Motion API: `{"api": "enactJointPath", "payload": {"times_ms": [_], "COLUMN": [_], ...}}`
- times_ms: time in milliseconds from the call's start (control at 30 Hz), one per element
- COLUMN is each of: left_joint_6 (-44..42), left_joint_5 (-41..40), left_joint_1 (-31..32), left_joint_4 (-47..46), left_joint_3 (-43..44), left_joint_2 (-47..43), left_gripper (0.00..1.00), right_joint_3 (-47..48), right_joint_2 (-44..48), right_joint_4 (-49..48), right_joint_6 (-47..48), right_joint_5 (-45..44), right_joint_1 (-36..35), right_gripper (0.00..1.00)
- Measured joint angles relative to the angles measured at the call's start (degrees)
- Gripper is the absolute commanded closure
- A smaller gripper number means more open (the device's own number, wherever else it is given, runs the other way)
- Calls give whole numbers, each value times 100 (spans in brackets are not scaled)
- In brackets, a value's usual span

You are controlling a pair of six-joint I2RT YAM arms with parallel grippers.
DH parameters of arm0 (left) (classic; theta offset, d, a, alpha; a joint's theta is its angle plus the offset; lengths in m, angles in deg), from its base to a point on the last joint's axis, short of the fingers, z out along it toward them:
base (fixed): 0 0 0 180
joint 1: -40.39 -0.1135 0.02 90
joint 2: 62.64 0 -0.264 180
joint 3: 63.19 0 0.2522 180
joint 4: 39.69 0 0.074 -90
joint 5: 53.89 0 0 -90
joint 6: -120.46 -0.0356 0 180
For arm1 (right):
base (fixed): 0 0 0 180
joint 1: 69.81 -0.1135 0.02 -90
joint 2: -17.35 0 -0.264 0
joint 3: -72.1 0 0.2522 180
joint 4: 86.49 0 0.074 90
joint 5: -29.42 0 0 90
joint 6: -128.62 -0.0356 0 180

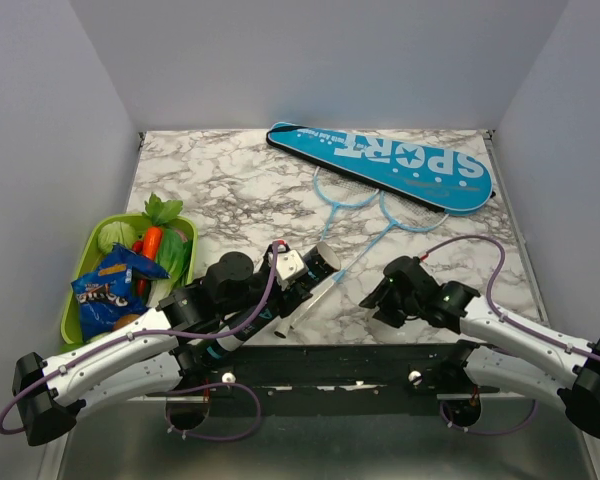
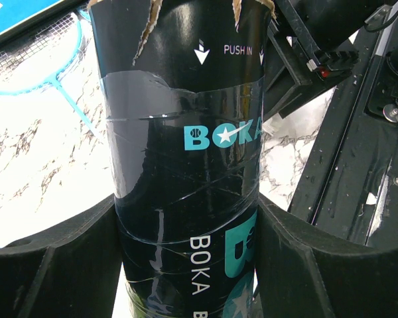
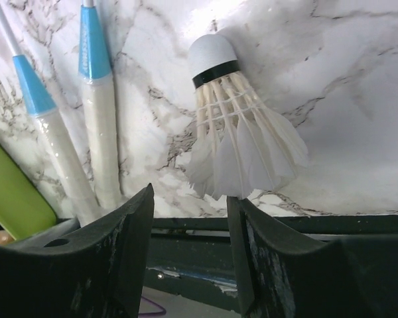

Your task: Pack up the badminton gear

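I need to move my right gripper outward next and bring its fingers around the near feather edge [image 3: 211,184], because the feathers are just outward of its open fingers.
My left gripper [image 2: 186,202] is shut on the dark slim tube [image 2: 186,119], which is black with "BOKA" printed on it; both fingers press its sides. In the top view this gripper [image 1: 300,278] hangs over the table's near middle. A white shuttlecock [image 3: 235,126] lies on the marble, cork end away from me. My right gripper [image 3: 191,195] stands open just short of it, one fingertip [image 3: 242,212] at the feather edge, nothing between the fingers. Two light-blue rackets [image 1: 352,188] [image 1: 412,210] lie side by side, heads partly under the blue "SPORT" cover [image 1: 380,160]. Their white handles [image 3: 103,152] lie left of the shuttlecock.
A green basket [image 1: 80,290] with vegetables and a blue snack packet [image 1: 110,290] stands at the left edge. The black mounting rail [image 1: 330,365] runs along the near edge. The right arm [image 1: 500,330] reaches in from the lower right.
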Motion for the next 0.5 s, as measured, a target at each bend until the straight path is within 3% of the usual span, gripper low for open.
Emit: {"api": "enactJointPath", "payload": {"times_ms": [300, 500], "left_joint_6": [-2, -7], "left_joint_5": [0, 2], "left_joint_1": [0, 0], "left_joint_4": [-9, -17], "left_joint_3": [0, 2], "left_joint_2": [52, 127], "left_gripper": [86, 86], "right_joint_3": [-157, -157], "right_joint_2": [0, 2], "right_joint_4": [-2, 4], "right_joint_6": [-170, -175], "right_joint_5": [-588, -984], "right_joint_1": [0, 2], "right_gripper": [44, 53]}}
